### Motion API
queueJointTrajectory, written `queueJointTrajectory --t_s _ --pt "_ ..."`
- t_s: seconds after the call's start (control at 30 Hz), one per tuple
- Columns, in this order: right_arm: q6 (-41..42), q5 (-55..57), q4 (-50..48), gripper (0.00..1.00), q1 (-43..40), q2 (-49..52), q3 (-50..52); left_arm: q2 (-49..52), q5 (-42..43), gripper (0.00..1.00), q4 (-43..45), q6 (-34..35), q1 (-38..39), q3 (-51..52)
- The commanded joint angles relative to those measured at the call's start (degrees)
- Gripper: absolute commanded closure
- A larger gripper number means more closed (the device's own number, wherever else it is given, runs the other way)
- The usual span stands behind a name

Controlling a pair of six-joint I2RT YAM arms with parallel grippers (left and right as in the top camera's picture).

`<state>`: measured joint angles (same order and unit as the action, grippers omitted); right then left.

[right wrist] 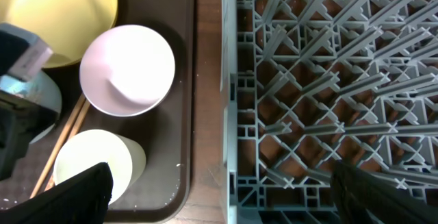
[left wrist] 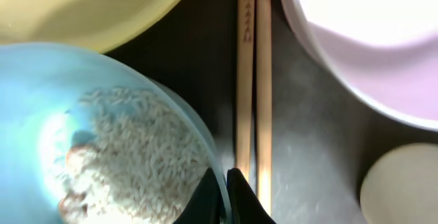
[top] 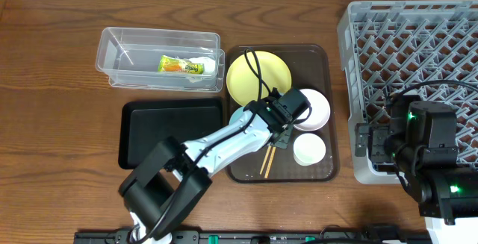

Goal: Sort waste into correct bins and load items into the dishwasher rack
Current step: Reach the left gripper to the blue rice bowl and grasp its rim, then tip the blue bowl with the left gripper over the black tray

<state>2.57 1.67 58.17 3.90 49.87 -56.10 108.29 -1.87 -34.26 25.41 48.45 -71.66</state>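
Next, my left gripper will lift, tip the light-blue bowl [top: 237,117] over the black tray [top: 174,122], then lower it onto the brown tray and release it, since rice scraps sit in it.
My left gripper [left wrist: 226,183] is shut on the right rim of the light-blue bowl [left wrist: 41,114], which holds white rice scraps [left wrist: 137,155]. In the overhead view the left gripper [top: 272,133] and arm cover most of that bowl [top: 237,117]. The chopsticks [left wrist: 254,80] lie just right of the jaws. The yellow plate [top: 258,76], white bowl [top: 317,110] and small white cup [top: 309,149] sit on the brown tray. The snack wrapper [top: 181,66] and tissue [top: 205,65] lie in the clear tub [top: 119,46]. My right gripper [right wrist: 222,196] is open and empty over the left wall of the dishwasher rack [top: 418,50].
The black tray [top: 172,132] lies left of the brown serving tray [top: 326,65], in front of the clear tub. A narrow strip of wooden table [right wrist: 209,80] separates the brown tray from the rack [right wrist: 328,80].
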Motion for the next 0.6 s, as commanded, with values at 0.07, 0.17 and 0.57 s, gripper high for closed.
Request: queueJointTrajectory --t_s 0.07,0.17,0.57 --pt "0.4 -0.4 0.2 0.01 0.4 -0.1 -1.0 -6.7 0.8 0.94 -2.7 -0.3 -0.3 -1.9" --pt "0.4 -0.4 0.2 0.01 0.4 -0.1 -1.0 -11.5 0.8 0.94 -4.7 -0.3 -1.1 -1.9" --pt "0.3 -0.4 0.2 0.01 0.4 -0.1 -1.0 -21.8 19.5 0.94 -13.0 -4.8 -22.6 -1.4"
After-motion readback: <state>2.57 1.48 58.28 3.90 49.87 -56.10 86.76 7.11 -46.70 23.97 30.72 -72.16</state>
